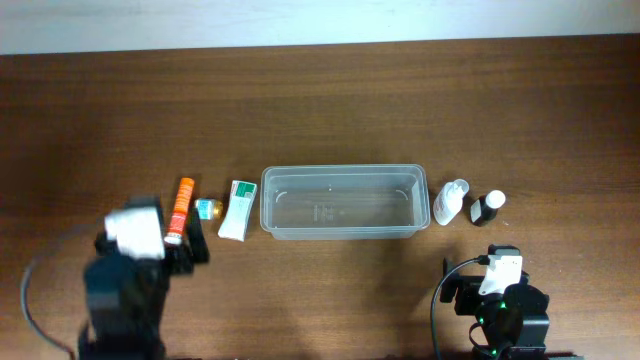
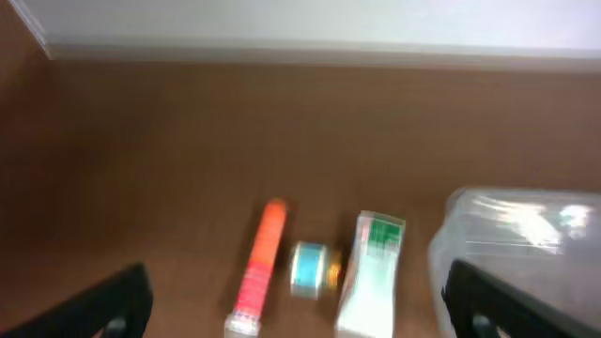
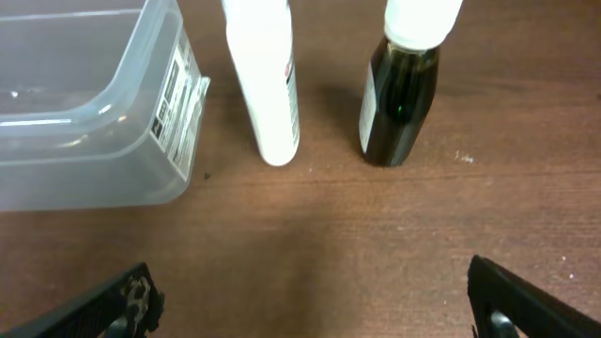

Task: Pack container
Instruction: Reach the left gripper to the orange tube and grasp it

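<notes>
The left gripper reaches outward and down onto the tube's middle [image 1: 180, 209] [image 2: 260, 268] next, as the orange tube lies outward of and below it. The middle is slim enough for the open fingers.
The clear plastic container [image 1: 340, 201] stands empty at the table's middle; it also shows in the left wrist view [image 2: 526, 244] and the right wrist view [image 3: 84, 103]. Left of it lie an orange tube [image 1: 181, 208] [image 2: 258, 268], a small blue-labelled bottle [image 1: 208, 209] [image 2: 308, 268] and a white-green tube [image 1: 238, 209] [image 2: 371, 277]. Right of it lie a white bottle [image 1: 451, 201] [image 3: 268, 80] and a dark bottle with a white cap [image 1: 488, 207] [image 3: 402, 94]. My left gripper [image 2: 296, 314] is open and empty, just short of the left items. My right gripper [image 3: 315, 305] is open and empty, short of the two bottles.
The brown wooden table [image 1: 330, 110] runs back to a white wall [image 1: 300, 20]. Both arm bases sit at the front edge, the left [image 1: 125, 290] and the right [image 1: 505, 300].
</notes>
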`<state>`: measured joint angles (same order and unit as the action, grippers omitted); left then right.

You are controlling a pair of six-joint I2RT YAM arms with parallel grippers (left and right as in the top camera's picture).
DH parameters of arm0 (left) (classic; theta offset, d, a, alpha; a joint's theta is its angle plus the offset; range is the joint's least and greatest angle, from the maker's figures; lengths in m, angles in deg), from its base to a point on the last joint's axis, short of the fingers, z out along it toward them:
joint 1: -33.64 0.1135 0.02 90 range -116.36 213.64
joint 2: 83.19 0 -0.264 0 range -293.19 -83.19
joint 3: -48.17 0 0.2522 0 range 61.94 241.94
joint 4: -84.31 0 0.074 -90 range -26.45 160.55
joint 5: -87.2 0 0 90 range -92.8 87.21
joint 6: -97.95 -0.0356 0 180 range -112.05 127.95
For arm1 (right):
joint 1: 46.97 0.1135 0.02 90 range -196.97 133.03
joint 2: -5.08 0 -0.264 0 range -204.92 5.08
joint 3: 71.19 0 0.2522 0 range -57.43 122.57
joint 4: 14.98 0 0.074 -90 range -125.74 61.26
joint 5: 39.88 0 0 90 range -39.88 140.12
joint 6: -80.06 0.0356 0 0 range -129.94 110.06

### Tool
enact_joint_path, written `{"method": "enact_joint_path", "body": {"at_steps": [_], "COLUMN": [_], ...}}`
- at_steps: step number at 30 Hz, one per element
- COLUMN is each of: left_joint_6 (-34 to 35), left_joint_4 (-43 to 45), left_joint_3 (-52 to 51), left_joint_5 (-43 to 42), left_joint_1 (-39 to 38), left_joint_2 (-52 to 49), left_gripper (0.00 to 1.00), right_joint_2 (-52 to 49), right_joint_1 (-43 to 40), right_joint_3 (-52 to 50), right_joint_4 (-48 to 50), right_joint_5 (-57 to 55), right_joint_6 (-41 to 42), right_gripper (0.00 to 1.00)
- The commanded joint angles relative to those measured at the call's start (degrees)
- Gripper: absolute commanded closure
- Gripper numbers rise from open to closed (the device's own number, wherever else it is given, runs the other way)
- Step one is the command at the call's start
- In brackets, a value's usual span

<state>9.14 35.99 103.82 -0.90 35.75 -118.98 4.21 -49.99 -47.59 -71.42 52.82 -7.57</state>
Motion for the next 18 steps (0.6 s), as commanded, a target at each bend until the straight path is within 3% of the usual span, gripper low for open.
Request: {"method": "enact_joint_path", "body": {"at_steps": [1,5,9,12,16,18], "left_joint_6": [0.5,0.5,0.5,-4.4,-13.2,-17.4], "left_joint_4": [-5.5,-13.3,-18.9,-19.5,-20.4,-20.4], "left_joint_3": [13.6,28.2,36.6,37.3,37.3,37.3], "left_joint_5": [-0.5,-0.7,-1.0,-1.1,-7.5,-6.6], "left_joint_1": [4.6,9.9,11.2,11.2,11.0,10.8], "left_joint_2": [-20.5,-37.5,-48.2,-53.3,-58.5,-60.8], "left_gripper": [0.0,0.0,0.0,0.0,0.01,0.07], "right_joint_2": [0.7,0.7,0.7,0.7,0.7,0.7], "right_joint_1": [-0.4,-0.4,-0.4,-0.4,-0.4,-0.4], "right_joint_3": [-0.5,-0.5,-0.5,-0.5,-0.5,-0.5], "right_joint_4": [-0.1,-0.1,-0.1,-0.1,-0.1,-0.1], "right_joint_5": [0.1,0.1,0.1,0.1,0.1,0.1], "right_joint_6": [0.0,0.0,0.0,0.0,0.0,0.0], "right_gripper": [0.02,0.01,0.01,0.02,0.02,0.02]}}
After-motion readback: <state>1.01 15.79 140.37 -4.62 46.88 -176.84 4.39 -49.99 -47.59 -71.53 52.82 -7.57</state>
